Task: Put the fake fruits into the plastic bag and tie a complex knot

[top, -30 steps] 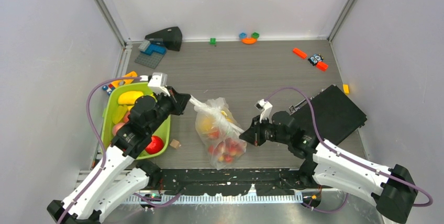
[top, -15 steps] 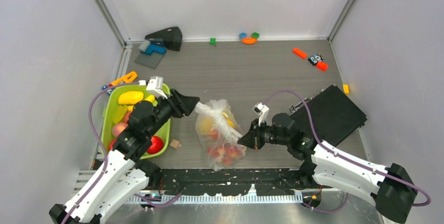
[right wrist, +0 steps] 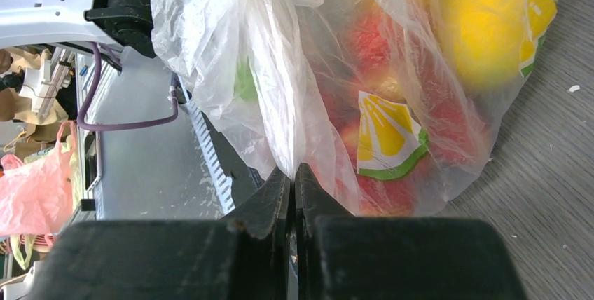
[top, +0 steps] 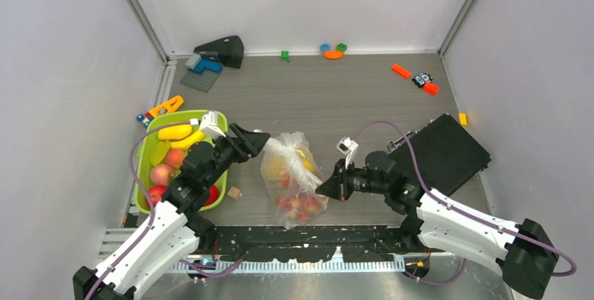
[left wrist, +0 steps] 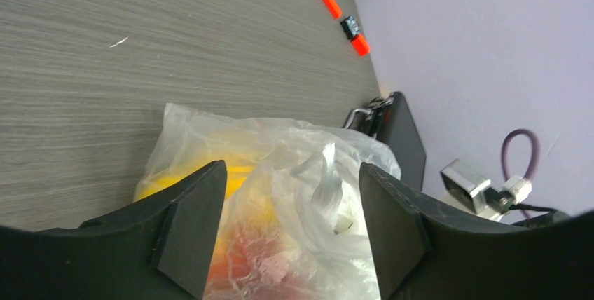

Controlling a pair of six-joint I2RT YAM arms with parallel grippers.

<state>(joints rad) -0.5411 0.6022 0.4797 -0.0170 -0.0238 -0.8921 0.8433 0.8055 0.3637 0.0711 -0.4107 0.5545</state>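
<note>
My right gripper swings outward next, pulling the pinched fold tight, and releases it over the bare tabletop [top: 385, 112] beside the black case, because the knot stands loose.
The plastic bag [top: 291, 174] lies at the table's near middle, with red and yellow fake fruits [top: 300, 202] showing through it. More fake fruits [top: 174, 132] lie in the lime-green tray [top: 139, 174]. My left gripper [top: 260, 140] stands open at the bag's upper left. In the left wrist view the loose end of the released handle stands between the left gripper's [left wrist: 291, 188] open jaws, above the bag [left wrist: 210, 132]. My right gripper [top: 323, 189] is shut on a thin fold of the bag. The right wrist view shows the right gripper [right wrist: 294, 170] pinching it at the bag's right side [right wrist: 420, 104].
A black case [top: 441, 153] lies behind the right arm. A small brown block [top: 234, 193] sits between tray and bag. Toy bricks [top: 333, 51] and orange pieces [top: 413, 76] lie along the back, with a black wedge [top: 223, 49] at the back left.
My left gripper has opened and let go of the stretched handle strand, which has slackened. The right gripper stays shut on the plastic and has shifted slightly left.
</note>
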